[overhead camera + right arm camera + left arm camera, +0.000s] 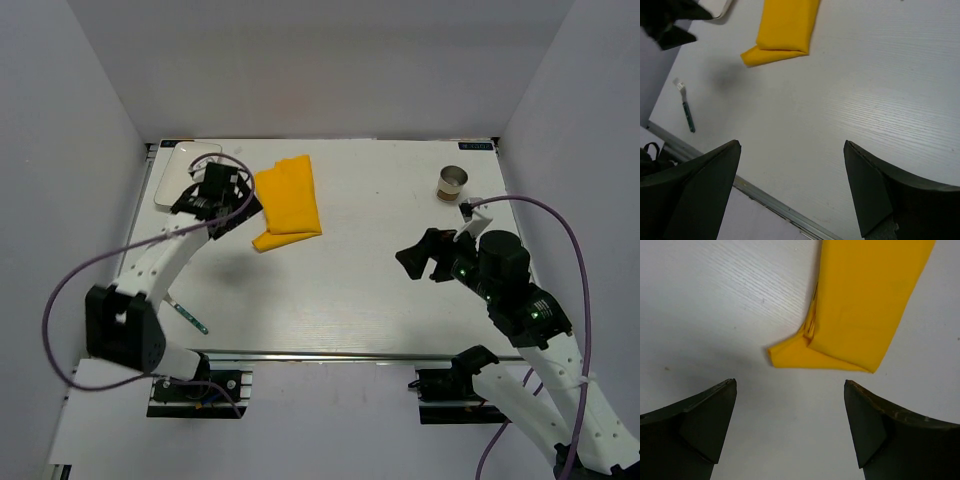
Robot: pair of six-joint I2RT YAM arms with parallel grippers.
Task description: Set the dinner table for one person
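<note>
My left gripper next moves away from my base past the cloth's folded near end first, then lowers onto its long edge by the plate (818, 286).
The dinner table (370, 300) is a large white tabletop with faint grain. A folded yellow cloth (288, 203) lies at its back left; it also shows in the left wrist view (865, 305) and the right wrist view (785, 27). My left gripper (238, 210) is open and empty, just left of the cloth's near corner and above the table (715, 300). In its own view the left gripper (789, 382) has bare table between its fingers. My right gripper (420, 258) is open and empty over the right half of the table; in its own view the right gripper (792, 142) holds nothing.
A small white plate (180, 170) sits at the back left corner, partly hidden by the left arm. A metal cup (452, 182) stands at the back right. A green-handled fork (187, 315) lies near the front left and shows in the right wrist view (686, 107). A metal rail (330, 355) edges the front.
</note>
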